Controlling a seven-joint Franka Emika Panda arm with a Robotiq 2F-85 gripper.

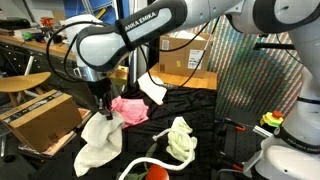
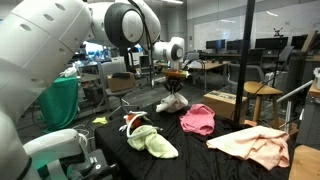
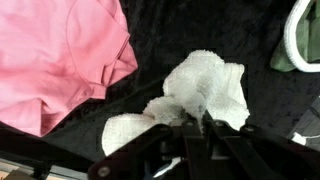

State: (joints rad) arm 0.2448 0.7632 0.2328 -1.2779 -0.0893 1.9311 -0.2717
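Note:
The gripper swings away from the pink cloth (image 1: 130,108) and over the red-and-white object (image 1: 157,172) beside the pale green cloth next, since the white cloth already hangs from its fingers.
My gripper (image 3: 195,122) is shut on a fluffy white cloth (image 3: 208,82), pinching a raised fold between its fingertips. In both exterior views the gripper (image 1: 104,103) (image 2: 174,84) points straight down over the black-covered table (image 1: 215,115), and the white cloth (image 1: 100,140) (image 2: 172,102) spreads out below it. A pink cloth (image 3: 60,55) (image 1: 130,108) (image 2: 198,118) lies crumpled right beside the white one. The cloth hides the fingertips' ends.
A pale green cloth (image 1: 181,140) (image 2: 155,143) lies near a red-and-white object (image 1: 150,171). A peach cloth (image 2: 256,144) sits at one table end. A cardboard box (image 1: 40,118) stands off the table edge, and a wooden stool (image 2: 262,93) beyond it.

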